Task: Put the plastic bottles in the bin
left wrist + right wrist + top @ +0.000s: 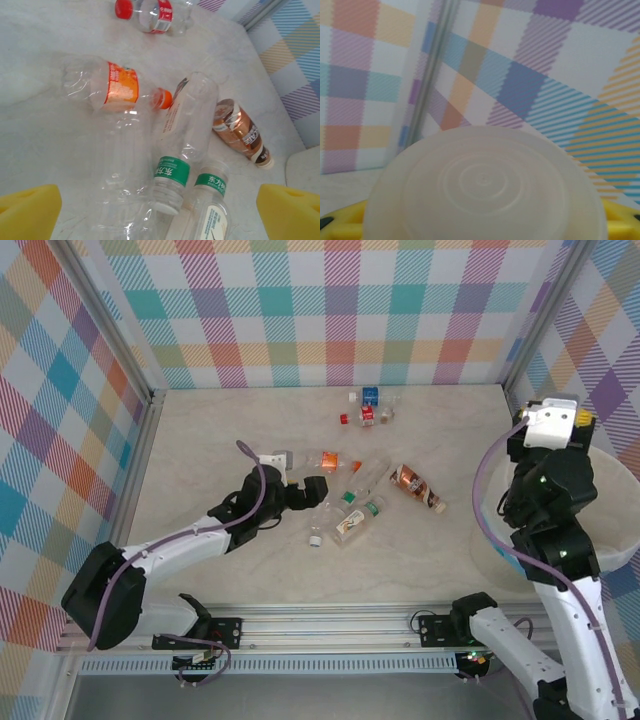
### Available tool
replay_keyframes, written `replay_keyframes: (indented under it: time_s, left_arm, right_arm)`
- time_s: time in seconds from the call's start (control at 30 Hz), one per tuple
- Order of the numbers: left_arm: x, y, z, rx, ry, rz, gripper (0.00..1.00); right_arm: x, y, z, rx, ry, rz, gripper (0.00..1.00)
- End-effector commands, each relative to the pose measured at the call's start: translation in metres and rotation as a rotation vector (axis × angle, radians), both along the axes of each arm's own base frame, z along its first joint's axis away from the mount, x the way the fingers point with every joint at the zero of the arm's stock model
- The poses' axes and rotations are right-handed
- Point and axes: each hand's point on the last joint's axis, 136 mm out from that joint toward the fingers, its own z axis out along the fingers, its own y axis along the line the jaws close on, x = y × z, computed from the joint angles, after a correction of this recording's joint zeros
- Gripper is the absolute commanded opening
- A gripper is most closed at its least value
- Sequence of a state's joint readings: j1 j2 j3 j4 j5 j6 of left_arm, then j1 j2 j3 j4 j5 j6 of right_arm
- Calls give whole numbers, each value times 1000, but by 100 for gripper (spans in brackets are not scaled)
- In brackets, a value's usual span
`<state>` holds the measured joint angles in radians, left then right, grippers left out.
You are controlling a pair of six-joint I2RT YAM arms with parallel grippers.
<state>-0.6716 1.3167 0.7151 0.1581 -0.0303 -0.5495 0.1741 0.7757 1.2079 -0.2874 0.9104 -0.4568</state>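
Observation:
Next, the right gripper tips downward over the white bin's opening (605,488) and releases the whitish-bottomed bottle there, since that opening lies below the gripper.
Several plastic bottles lie in the middle of the table: an orange-labelled one (322,459) (117,85), two green-labelled ones (360,518) (185,135), a brown one (417,488) (240,130) and a crumpled clear one (120,165). My left gripper (310,490) (159,212) hovers open over the clear bottle, its yellow fingers (27,212) wide apart. At the right, my right gripper (553,423) (485,230) is raised above the white bin (618,530). It is shut on a bottle whose round whitish bottom (485,185) faces the camera.
Small red- and blue-labelled bottles (368,408) (150,10) lie near the back wall. Checked walls with metal posts (150,440) enclose the table. The right arm (550,510) covers part of the bin.

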Motion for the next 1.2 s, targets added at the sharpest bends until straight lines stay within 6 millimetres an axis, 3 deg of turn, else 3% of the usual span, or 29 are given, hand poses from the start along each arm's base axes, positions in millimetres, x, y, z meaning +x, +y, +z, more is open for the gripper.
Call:
replay_keyframes:
  time_s: [0.0,0.2,0.47,0.9,1.17]
  left_arm:
    - [1,9,-8,26,71,54,100]
    - [-9,20,-31,115,217,95,100]
    - [-14,20,-52,123,312,118,100]
    - [-21,-11,-81,91,454,9,100]
    - [-21,-12,-83,100,446,-12,97]
  right_arm:
    - [-9,-25,-11,21,19,-129,54]
    - [-11,-48,-41,113,73,-240,57]
    - [3,-52,-66,164,105,-259,58]
    - [35,-16,-137,408,216,-40,69]
    - [36,6,-124,484,180,100,80]
